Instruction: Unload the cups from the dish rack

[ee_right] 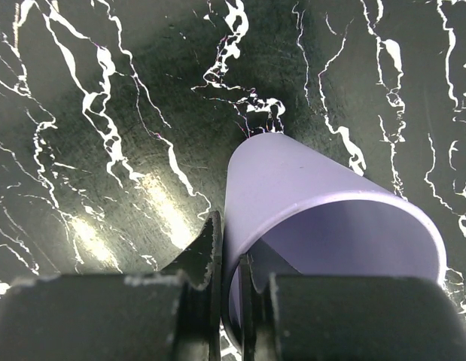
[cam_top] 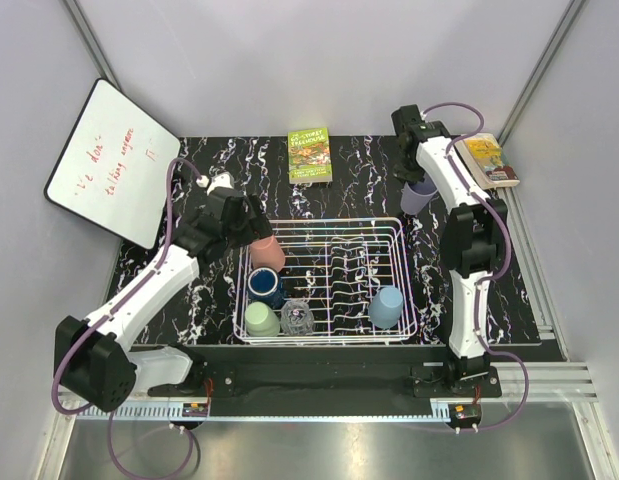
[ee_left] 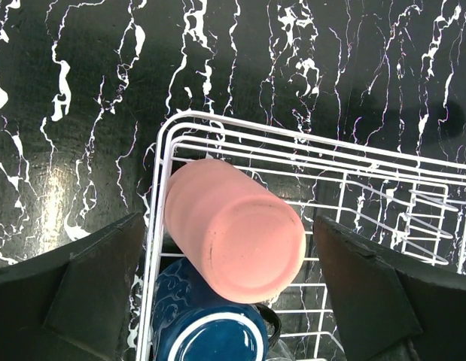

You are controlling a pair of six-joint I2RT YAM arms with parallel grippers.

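My right gripper holds the lavender cup and needs to go down next until the cup's base rests on the marble beside the far corner of the rack, because that part of the tabletop is clear.
The white wire dish rack stands mid-table. In it are a salmon pink cup, upside down and tilted at the back left, a dark blue cup, a pale green cup, a clear glass and a light blue cup. My left gripper is open, its jaws wide either side of the pink cup, above the dark blue cup. My right gripper is shut on the wall of the lavender cup, one finger inside, one outside, right of the rack over the table.
A whiteboard leans at the far left. A green book lies behind the rack. Another book lies at the far right edge. The rack rim runs under my left jaw. Black marble tabletop surrounds the lavender cup.
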